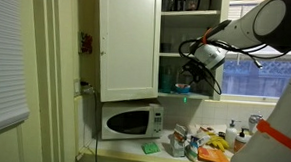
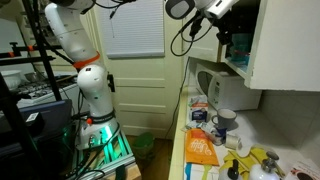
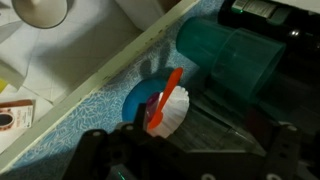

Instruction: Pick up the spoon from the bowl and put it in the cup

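Note:
My gripper lowers toward the bowl and shifts over to the spoon's handle next.
In the wrist view the reddish-orange spoon (image 3: 167, 96) leans in the small teal-blue bowl (image 3: 136, 101), against a white ridged thing (image 3: 175, 113) in the bowl. The bowl sits on a cabinet shelf, next to a large teal cup (image 3: 235, 55). My gripper (image 3: 190, 165) is open and empty, just above and in front of the bowl, with its dark fingers on either side at the bottom of the view. In an exterior view the gripper (image 1: 200, 62) hangs inside the open cabinet above the bowl (image 1: 182, 90). It also shows in an exterior view (image 2: 213, 14).
The open white cabinet door (image 1: 127, 45) stands beside the arm. The shelf edge (image 3: 100, 85) runs diagonally. A microwave (image 1: 130, 120) sits below on the counter, with a green sponge (image 1: 150, 147), boxes and a grey mug (image 2: 225, 122). A cup (image 3: 40, 10) shows below.

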### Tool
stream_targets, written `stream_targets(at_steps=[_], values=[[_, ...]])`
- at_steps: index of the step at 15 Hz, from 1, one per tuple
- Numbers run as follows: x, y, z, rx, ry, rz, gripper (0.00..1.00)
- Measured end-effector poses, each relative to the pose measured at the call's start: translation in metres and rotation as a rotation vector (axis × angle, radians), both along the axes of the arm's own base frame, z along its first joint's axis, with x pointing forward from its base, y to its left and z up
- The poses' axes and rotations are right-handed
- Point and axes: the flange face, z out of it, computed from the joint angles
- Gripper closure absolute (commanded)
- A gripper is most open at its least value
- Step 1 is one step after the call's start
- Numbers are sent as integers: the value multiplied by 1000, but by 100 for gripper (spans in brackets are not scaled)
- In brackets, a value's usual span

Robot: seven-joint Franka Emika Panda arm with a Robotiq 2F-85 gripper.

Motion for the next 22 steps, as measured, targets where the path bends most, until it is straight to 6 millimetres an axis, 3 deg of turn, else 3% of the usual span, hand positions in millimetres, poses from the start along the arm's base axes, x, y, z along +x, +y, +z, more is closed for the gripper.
stream_targets(at_steps=[7, 10, 13, 14, 16, 22], values=[[16, -13, -33, 180, -52, -71, 0], [24, -21, -41, 204, -50, -97, 5], [35, -27, -52, 207, -31, -111, 19], [39, -28, -56, 207, -26, -112, 41], [47, -30, -59, 210, -24, -117, 44], [61, -31, -53, 217, -48, -121, 92]])
